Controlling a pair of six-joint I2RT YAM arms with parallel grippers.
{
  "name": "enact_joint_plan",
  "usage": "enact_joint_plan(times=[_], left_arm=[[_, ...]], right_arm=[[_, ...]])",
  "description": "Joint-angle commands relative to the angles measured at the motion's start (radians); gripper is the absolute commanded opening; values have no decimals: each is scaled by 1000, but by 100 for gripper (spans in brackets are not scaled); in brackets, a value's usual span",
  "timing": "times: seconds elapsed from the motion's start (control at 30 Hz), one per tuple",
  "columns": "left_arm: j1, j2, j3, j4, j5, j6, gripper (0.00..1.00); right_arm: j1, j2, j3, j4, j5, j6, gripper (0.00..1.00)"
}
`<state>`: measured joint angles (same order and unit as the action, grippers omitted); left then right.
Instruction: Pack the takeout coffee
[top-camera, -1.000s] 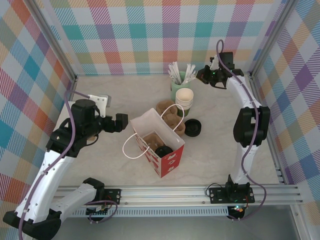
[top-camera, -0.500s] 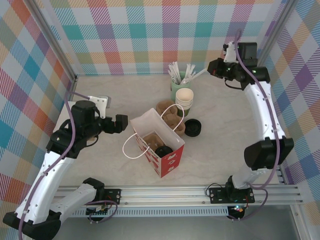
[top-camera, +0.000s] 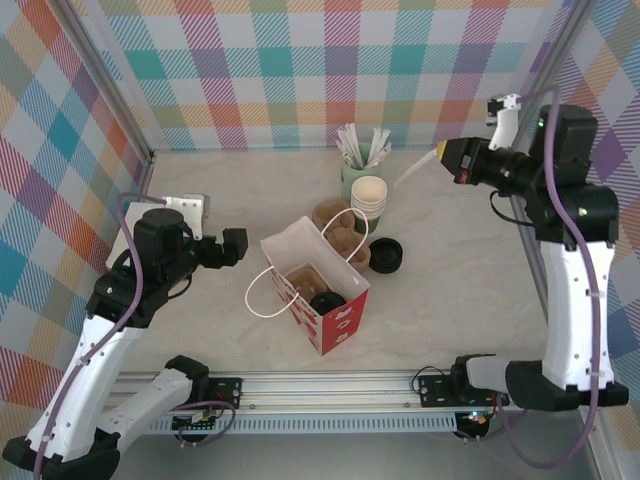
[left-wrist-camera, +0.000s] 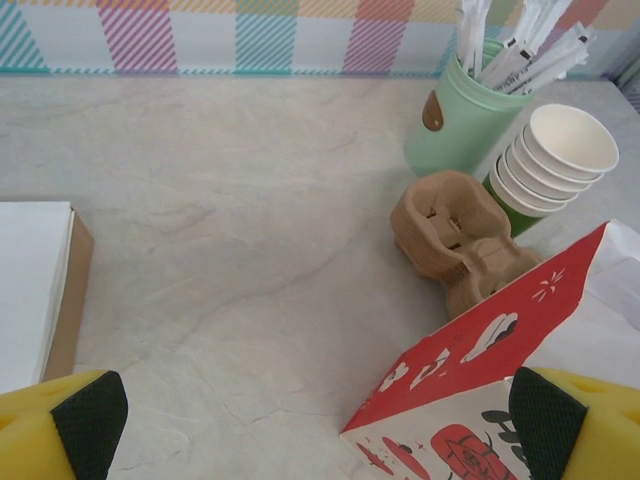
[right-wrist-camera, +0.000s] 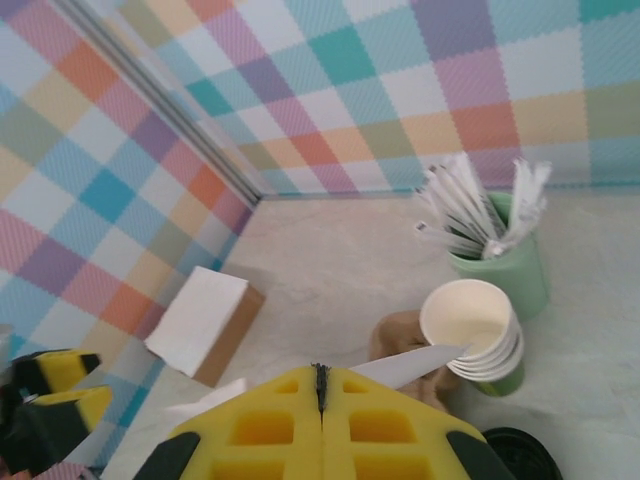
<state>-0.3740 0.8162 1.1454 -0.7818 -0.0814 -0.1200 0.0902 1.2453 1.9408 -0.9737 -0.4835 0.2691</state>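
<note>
My right gripper holds the stirrer. It should swing back and down to the bag's opening next, then let go of the stirrer inside.
The red-and-white paper bag (top-camera: 338, 322) stands open mid-table. A round black lid (top-camera: 325, 302) shows inside it, likely the takeout coffee; the cup body is hidden. My left gripper (top-camera: 233, 247) hovers open just left of the bag, and the bag stands clear of its fingertips (left-wrist-camera: 90, 420), untouched. My right gripper (top-camera: 447, 158) is raised at the back right, shut on a white wrapped stirrer (top-camera: 412, 175). In the right wrist view the stirrer (right-wrist-camera: 415, 364) sticks out sideways from the shut gripper (right-wrist-camera: 320, 385).
A pale green pot of stirrers (top-camera: 357, 165) and a stack of lidless green cups (top-camera: 368, 198) stand at the back. A brown cup carrier (top-camera: 335, 222) and black lids (top-camera: 385, 256) lie beside the bag. A napkin box (top-camera: 192, 207) sits at the left.
My right arm has risen and swung right, away from the stirrer pot, carrying the white stirrer with it. The left arm has shifted only slightly and stays open.
</note>
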Motion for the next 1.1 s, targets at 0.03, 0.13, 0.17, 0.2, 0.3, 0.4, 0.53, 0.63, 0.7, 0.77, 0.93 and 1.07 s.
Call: enact_joint_plan(times=[0.03,0.13,0.17,0.2,0.3,0.4,0.53,0.63,0.7,0.77,0.93,1.07], left_arm=[[14,-30,-28,27,-54,-29,100],[14,-35,-32,21,-72,-30,100],[14,-34,-32,19,-76,-30,100],[14,-35,-30,16,-82,-29,100],[14,-35,-32,17,-89,-29,100],[14,-32,-33,24,-90,-32,100],[14,-22,-31,30,-90,-36,100],[14,-17,-27,30,-93,-36,100],[14,-15,-25,30,-95,-36,100],[14,-17,-24,29,-97,-36,100],[14,-17,-27,20,-102,-36,100],[14,-22,-30,20,-104,-33,100]], right_arm=[[-7,-60,41,-4,-154,33,3],[-7,-64,58,-9,-268,85,3],[-7,-64,60,-13,-303,98,3],[-7,-67,56,-16,-338,111,3],[3,-81,33,-16,-406,133,3],[33,-100,-1,2,-438,145,3],[114,-101,-41,6,-397,144,2],[207,-80,-65,1,-323,121,3],[279,-50,-64,-9,-270,100,2],[343,-13,-56,-10,-235,87,2],[464,84,-24,-10,-162,54,3],[526,156,3,-45,-94,17,3]])
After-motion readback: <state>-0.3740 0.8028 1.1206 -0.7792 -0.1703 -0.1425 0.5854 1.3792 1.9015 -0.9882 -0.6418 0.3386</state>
